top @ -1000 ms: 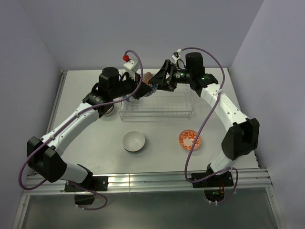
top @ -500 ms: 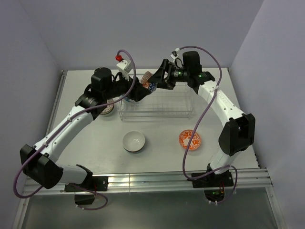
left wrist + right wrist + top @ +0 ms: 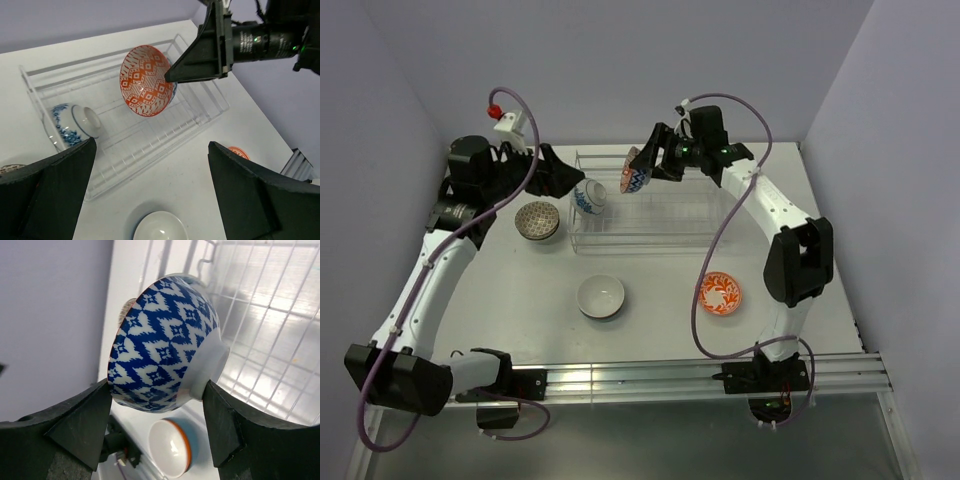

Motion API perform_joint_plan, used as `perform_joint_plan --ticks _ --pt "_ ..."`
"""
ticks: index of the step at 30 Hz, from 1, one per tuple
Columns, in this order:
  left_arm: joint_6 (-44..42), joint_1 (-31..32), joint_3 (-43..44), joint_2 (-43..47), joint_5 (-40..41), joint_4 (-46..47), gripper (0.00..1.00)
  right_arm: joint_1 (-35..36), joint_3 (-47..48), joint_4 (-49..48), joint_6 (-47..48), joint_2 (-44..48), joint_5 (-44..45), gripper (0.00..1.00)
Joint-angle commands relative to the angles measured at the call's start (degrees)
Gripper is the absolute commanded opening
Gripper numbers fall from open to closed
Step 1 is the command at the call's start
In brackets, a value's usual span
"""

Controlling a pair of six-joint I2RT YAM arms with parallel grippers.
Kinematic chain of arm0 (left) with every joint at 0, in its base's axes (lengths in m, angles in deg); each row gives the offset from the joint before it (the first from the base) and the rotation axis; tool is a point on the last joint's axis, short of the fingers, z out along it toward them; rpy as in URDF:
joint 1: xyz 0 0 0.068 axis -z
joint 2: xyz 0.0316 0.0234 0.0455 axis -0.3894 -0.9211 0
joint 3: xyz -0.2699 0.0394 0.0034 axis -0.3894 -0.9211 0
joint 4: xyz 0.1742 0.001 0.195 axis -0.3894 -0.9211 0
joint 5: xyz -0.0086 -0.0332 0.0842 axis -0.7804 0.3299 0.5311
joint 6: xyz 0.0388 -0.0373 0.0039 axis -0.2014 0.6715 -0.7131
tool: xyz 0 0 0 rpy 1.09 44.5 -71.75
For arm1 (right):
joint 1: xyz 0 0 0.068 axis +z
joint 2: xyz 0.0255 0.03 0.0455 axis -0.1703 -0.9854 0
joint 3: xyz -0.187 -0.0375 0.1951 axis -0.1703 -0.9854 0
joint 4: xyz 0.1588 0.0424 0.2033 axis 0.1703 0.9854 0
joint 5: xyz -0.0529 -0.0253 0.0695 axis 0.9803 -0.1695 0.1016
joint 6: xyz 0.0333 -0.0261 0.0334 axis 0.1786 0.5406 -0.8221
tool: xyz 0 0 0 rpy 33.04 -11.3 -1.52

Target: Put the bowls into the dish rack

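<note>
My right gripper will move down to the left in the top view, into the rack (image 3: pixel 692 236) beside the blue-and-white bowl (image 3: pixel 588 197), and let go, because that spot is empty.
A blue-and-white bowl (image 3: pixel 588 197) (image 3: pixel 70 125) lies on its side in the left end of the white wire dish rack (image 3: pixel 692 236) (image 3: pixel 202 107) (image 3: pixel 265 315). My left gripper (image 3: pixel 558 170) (image 3: pixel 151 143) hangs open and empty, left of the rack. My right gripper (image 3: pixel 646 166) (image 3: pixel 156 385) is shut on a bowl (image 3: pixel 636 170) (image 3: pixel 147 80) (image 3: pixel 165 345) with a blue pattern outside and a red one inside, held on edge above the rack. On the table sit a white bowl (image 3: pixel 601 297) (image 3: pixel 160 227), an orange-red bowl (image 3: pixel 719 292) and a grey-brown bowl (image 3: pixel 537 221).
The rack stands at the back middle of the table (image 3: pixel 650 340). The grey-brown bowl sits just off its left end. Purple cables loop over both arms. Walls close the table at the back and on both sides.
My left gripper has opened, let go of the bowl now in my right gripper and drawn back to the left. My right gripper has kept its bowl above the rack.
</note>
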Motion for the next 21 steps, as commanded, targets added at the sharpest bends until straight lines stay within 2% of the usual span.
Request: perform_joint_plan --ticks 1,12,21 --pt "0.51 -3.90 0.46 3.48 -2.63 -1.27 0.99 1.95 4.99 -1.73 3.46 -2.73 2.67 0.00" --pt "1.82 -14.80 -3.14 7.44 -5.44 -1.46 1.00 6.70 9.30 0.83 9.35 -8.01 10.75 0.00" --pt "3.41 -15.96 -4.72 7.97 -6.59 0.65 0.99 9.52 13.43 4.60 12.69 -10.91 18.40 0.00"
